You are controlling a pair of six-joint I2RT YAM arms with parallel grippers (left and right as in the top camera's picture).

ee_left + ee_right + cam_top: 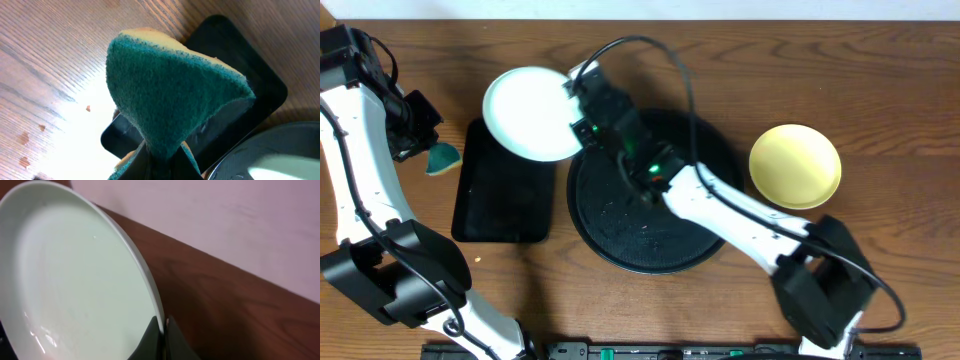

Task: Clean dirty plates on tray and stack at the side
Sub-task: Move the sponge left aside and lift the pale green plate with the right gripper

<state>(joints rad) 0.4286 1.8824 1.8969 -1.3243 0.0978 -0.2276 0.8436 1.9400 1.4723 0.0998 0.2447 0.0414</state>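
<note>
The pale yellow plate (795,165) lies at the side, so my right gripper will next carry the blue-green plate across the round tray (620,245) and down onto that plate, and release it there.
My right gripper (576,92) is shut on the rim of a pale blue-green plate (530,112) and holds it above the gap between the round black tray (620,245) and the rectangular tray. In the right wrist view the plate (75,290) fills the left side, its rim pinched between the fingers (163,330). A pale yellow plate (795,165) lies on the table to the right of the round tray. My left gripper (428,150) is shut on a green and yellow sponge (170,100), held at the far left. A third plate is not in view.
A smaller rectangular black tray (500,200) lies left of the round tray; it also shows in the left wrist view (260,80). The round tray's surface has small wet specks. A pale wall stands behind the table's far edge (225,220).
</note>
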